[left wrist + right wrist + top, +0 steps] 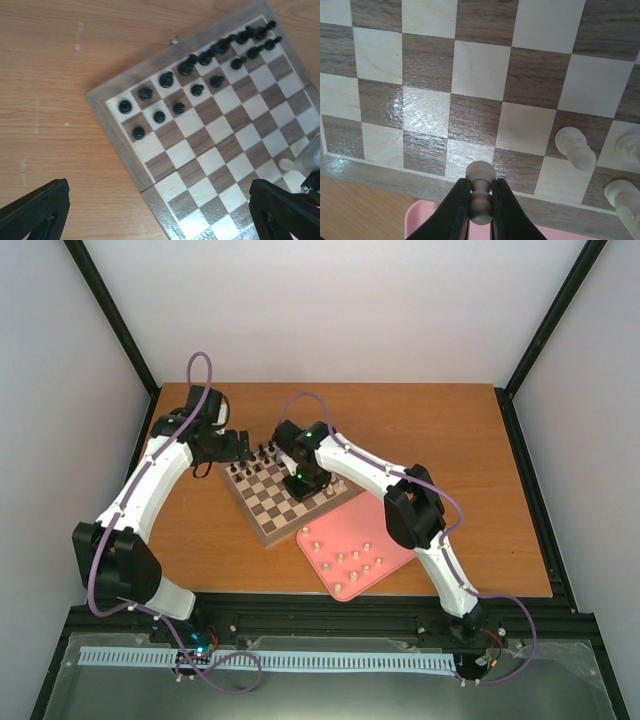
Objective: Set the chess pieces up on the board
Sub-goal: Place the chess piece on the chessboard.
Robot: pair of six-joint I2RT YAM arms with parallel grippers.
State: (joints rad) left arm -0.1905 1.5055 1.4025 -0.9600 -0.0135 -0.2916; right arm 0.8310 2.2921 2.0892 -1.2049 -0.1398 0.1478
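Observation:
The right gripper moves to the right in the wrist view next, then goes down and lets go there. The pale square beside the nearest standing piece is empty.
My right gripper is shut on a pale cream chess piece, a pawn held by its neck just above the near edge of the board. Three other cream pieces stand on the board's near right squares. In the top view the right gripper hangs over the board. More cream pieces lie on the pink tray. My left gripper is open and empty over the board's left edge; its fingers stand wide apart.
Several black pieces fill the board's two far rows. The pink tray lies on the wooden table right of the board, its corner just under the held pawn. The left arm reaches in from the left.

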